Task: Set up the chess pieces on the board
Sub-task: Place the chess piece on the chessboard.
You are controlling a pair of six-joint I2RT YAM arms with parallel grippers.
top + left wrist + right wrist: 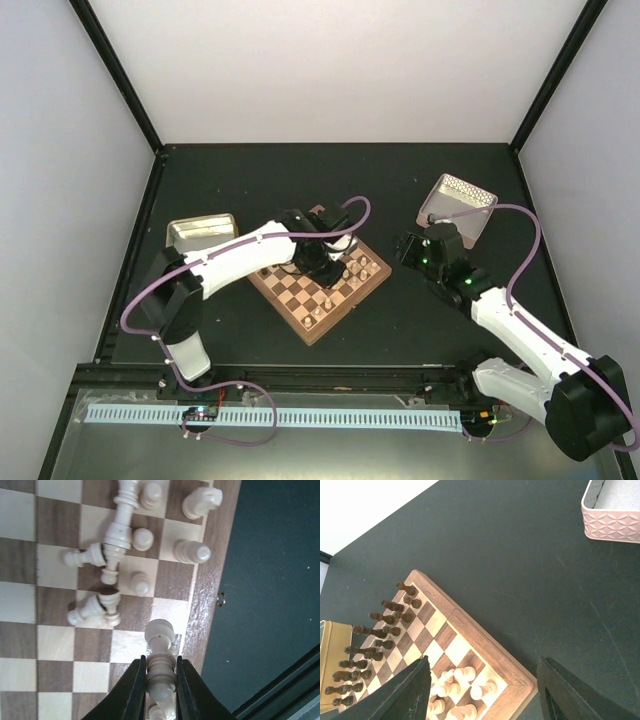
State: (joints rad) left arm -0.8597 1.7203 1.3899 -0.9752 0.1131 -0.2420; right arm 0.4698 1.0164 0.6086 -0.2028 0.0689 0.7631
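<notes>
Next, my left gripper should lower and shift the piece onto a pale square point(338, 299) point(170, 613) beside the brown rim, empty and in line with upright pieces.
My left gripper point(160, 659) is shut on a pale cream chess piece point(160, 652), holding it by its ringed stem just above the board point(210, 580), near its brown rim. Beyond it, several pale pieces point(120, 527) lie tipped over or stand in a cluster on the squares. From above, the left gripper point(318, 262) sits over the board point(305, 312), towards its right corner. My right gripper point(484, 661) hangs open and empty above that corner, clear of the pieces. Dark brown pieces point(385, 630) stand in rows along the board's far side.
A pinkish patterned bin point(460, 205) stands at the back right, behind the right gripper point(412, 250). A yellowish metal tray point(200, 232) lies left of the board. Black tabletop surrounds the board, with enclosure walls on three sides.
</notes>
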